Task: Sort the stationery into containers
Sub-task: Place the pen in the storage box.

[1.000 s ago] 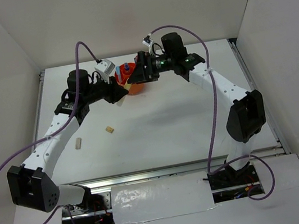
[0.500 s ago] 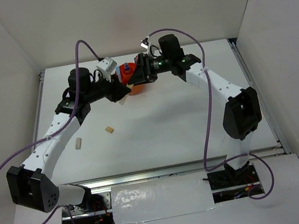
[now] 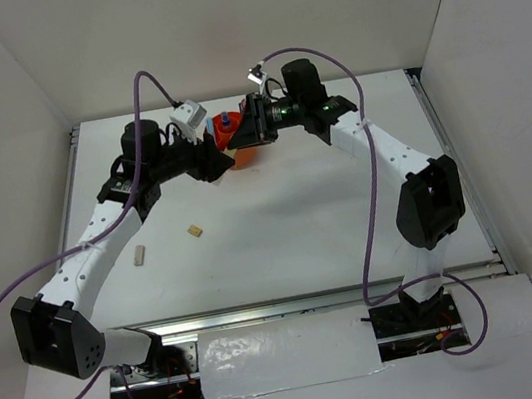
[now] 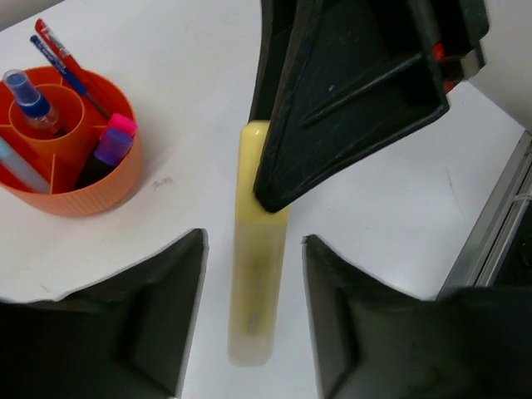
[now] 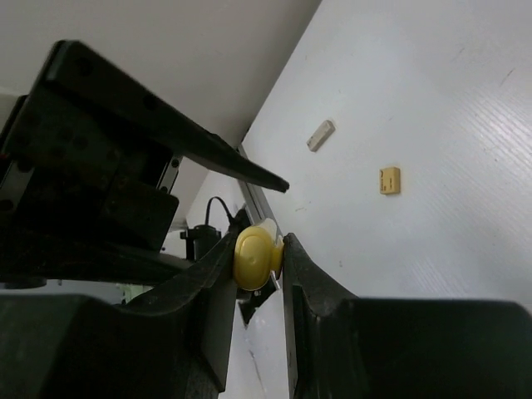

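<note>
Pens and markers already stand in the orange pot, so next I need to turn my right gripper to point down over it, lower the yellow stick into it and release.
A yellow stick (image 4: 253, 283) hangs in the air over the table, between my two grippers. My right gripper (image 5: 259, 249) is shut on its upper end (image 5: 256, 256). My left gripper (image 4: 253, 241) stands open around its lower part, both fingers apart from it. The orange pot (image 4: 91, 195) sits just beyond on the left and holds a blue-capped bottle (image 4: 21, 87), a pink highlighter (image 4: 123, 126), a purple marker (image 4: 112, 148) and red and blue pens (image 4: 54, 40). In the top view both grippers meet beside the pot (image 3: 242, 158).
Two tan erasers (image 3: 194, 231) (image 3: 138, 256) lie on the white table near the left arm, also in the right wrist view as a square eraser (image 5: 389, 179) and a longer eraser (image 5: 320, 135). White walls enclose the table; a metal rail (image 3: 459, 169) runs along the right.
My right gripper has closed on the yellow stick's upper end. My left gripper, shut on the stick before, has opened and let it go. Both arms stay beside the pot.
</note>
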